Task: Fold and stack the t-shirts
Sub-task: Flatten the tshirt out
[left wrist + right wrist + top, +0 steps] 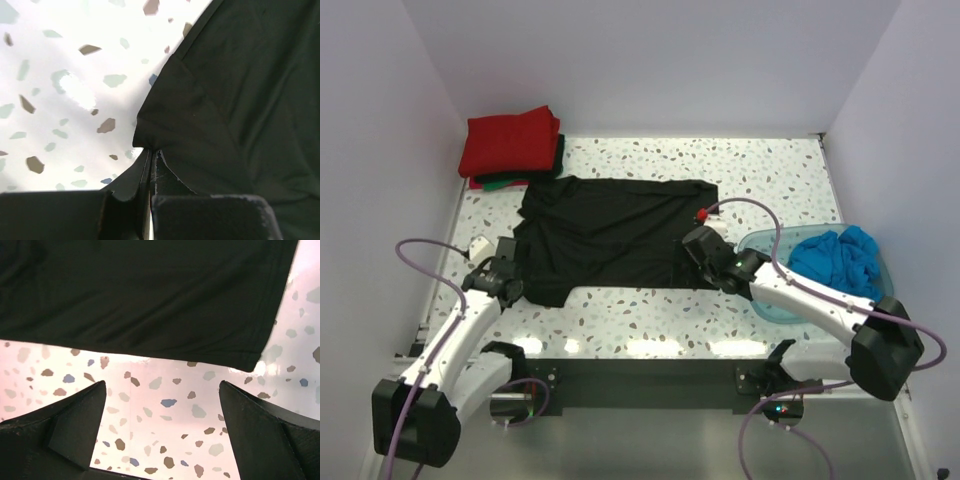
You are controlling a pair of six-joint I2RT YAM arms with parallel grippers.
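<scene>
The near corner of the hem lies past one open finger of my right gripper, on the tub's side. My right gripper needs to move toward the tub next and go down to the hem's near corner (249, 367).
A black t-shirt (610, 235) lies spread on the speckled table. My left gripper (510, 272) is shut on the shirt's left sleeve corner; in the left wrist view the black fabric (225, 100) is pinched between the closed fingers (125, 190). My right gripper (695, 252) is open over the shirt's near right edge; in the right wrist view the shirt's hem (150, 300) lies just ahead of the empty fingers (75, 425). A folded red t-shirt (510, 143) sits on a green one (500, 184) at the far left. A bright blue t-shirt (840, 258) lies bunched at the right.
A translucent blue plastic tub (775, 300) holds the blue shirt at the right. White walls enclose the table on three sides. A small red part (703, 214) sits on my right arm's wrist. Cables loop from both arms.
</scene>
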